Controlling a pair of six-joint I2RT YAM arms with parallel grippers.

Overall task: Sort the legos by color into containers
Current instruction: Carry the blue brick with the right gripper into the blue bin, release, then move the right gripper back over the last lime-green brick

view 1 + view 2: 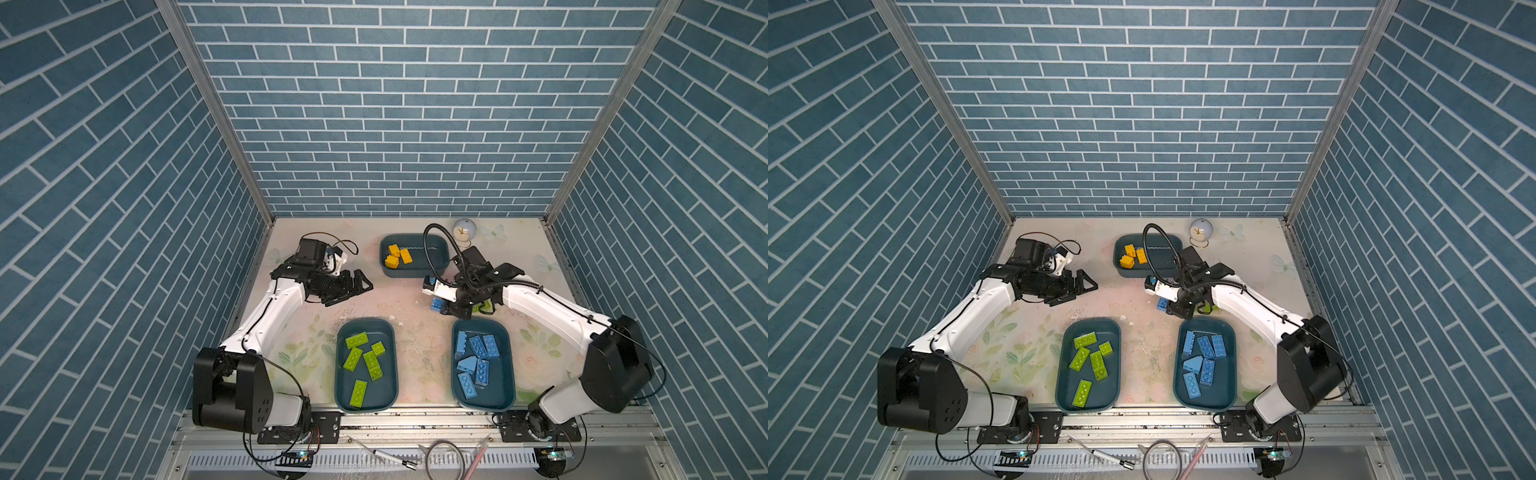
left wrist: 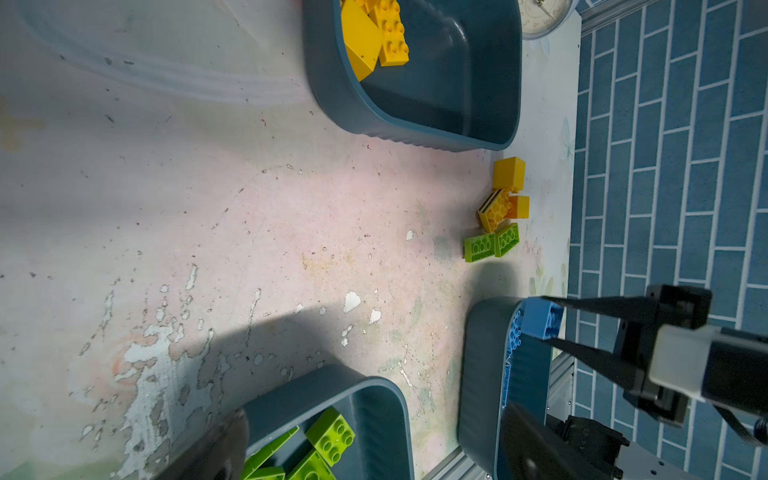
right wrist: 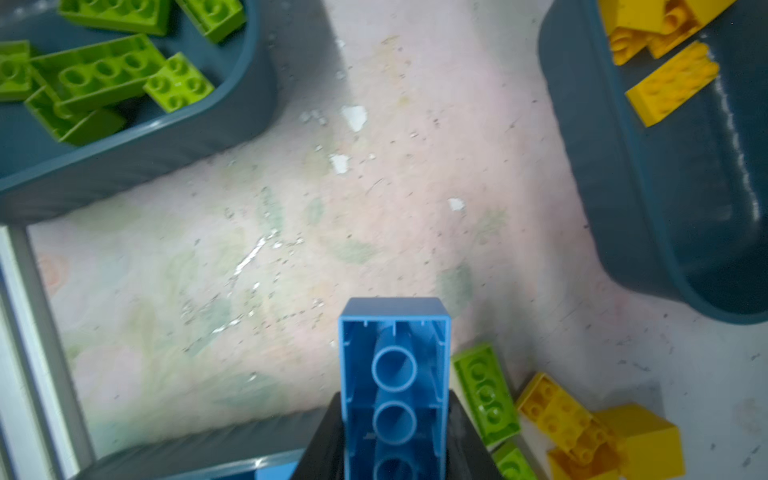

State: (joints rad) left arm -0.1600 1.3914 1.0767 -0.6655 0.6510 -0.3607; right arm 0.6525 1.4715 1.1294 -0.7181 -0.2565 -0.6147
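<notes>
My right gripper draws back over the bare bottom of the container with matching blue legos next and releases the lego, since that bottom lies back and below.
My right gripper (image 1: 444, 306) is shut on a light blue lego (image 1: 436, 303), seen from its hollow underside in the right wrist view (image 3: 395, 374). It hangs just beyond the far rim of the container (image 1: 500, 390) that holds several blue legos. My left gripper (image 1: 360, 286) stands open and empty at the left middle of the table. Another container (image 1: 384, 399) holds several green legos, and a third one (image 1: 432, 257) at the back holds yellow ones. Loose green legos (image 2: 480, 248) and yellow legos (image 2: 509, 173) lie by the right gripper.
A small round clock (image 1: 462, 230) stands at the back of the table to the right of the yellow container. A cable loop (image 1: 444, 455) and thin tools lie on the front rail. Blue brick-pattern walls close in three sides.
</notes>
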